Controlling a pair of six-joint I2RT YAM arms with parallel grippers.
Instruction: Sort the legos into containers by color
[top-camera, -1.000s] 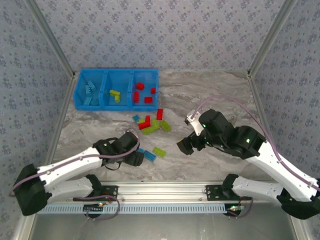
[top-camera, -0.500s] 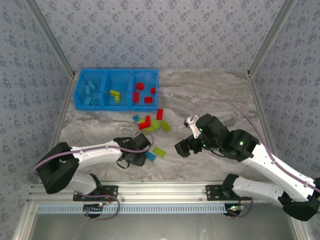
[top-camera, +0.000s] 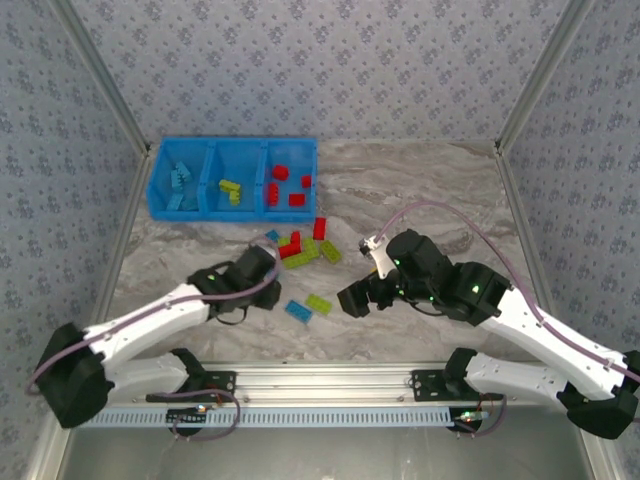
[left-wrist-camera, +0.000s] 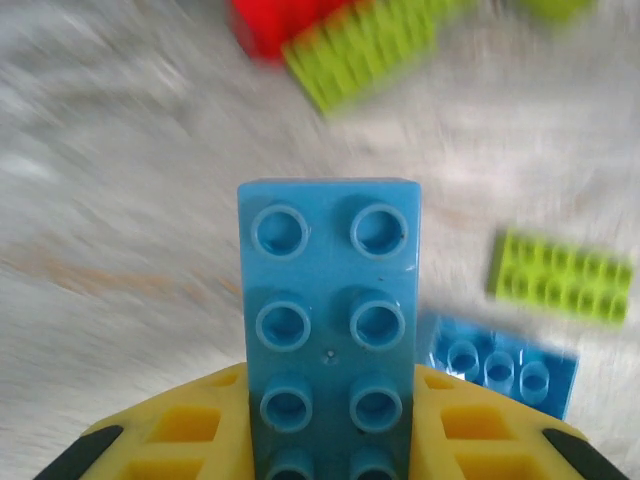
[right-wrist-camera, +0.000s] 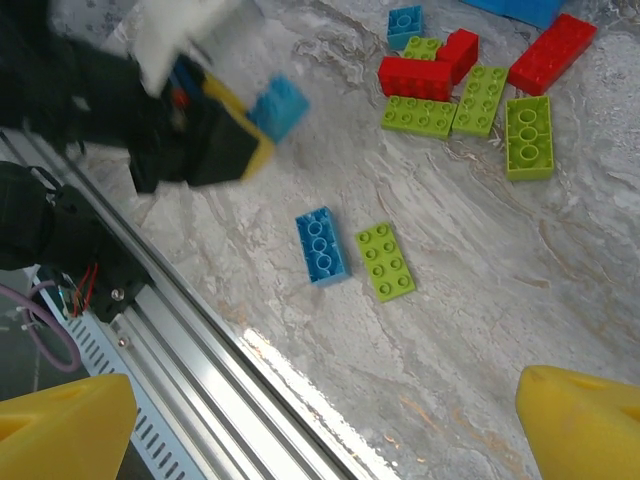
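Note:
My left gripper carries the matching light blue brick outward over the container's section with blue bricks next and releases it there, since that section lies outward.
My left gripper (left-wrist-camera: 330, 440) is shut on a light blue brick (left-wrist-camera: 330, 310), held above the table; in the right wrist view the same gripper (right-wrist-camera: 240, 130) carries that brick (right-wrist-camera: 278, 107). From above, it (top-camera: 262, 266) hovers left of the loose pile. My right gripper (right-wrist-camera: 325, 435) is open, its yellow fingertips (right-wrist-camera: 590, 420) spread wide above a second blue brick (right-wrist-camera: 321, 246) and a lime green brick (right-wrist-camera: 385, 262). The blue bin tray (top-camera: 155, 185) stands at the back left, with blue, green and red bricks in its left, middle and right compartments.
A cluster of red, green and blue bricks (top-camera: 305, 246) lies in front of the tray. The aluminium rail (right-wrist-camera: 190, 340) runs along the near table edge. Patterned walls close in both sides and the back.
The left gripper has risen from the near table and moved back toward the pile with a blue brick in it. The right gripper has drifted slightly left.

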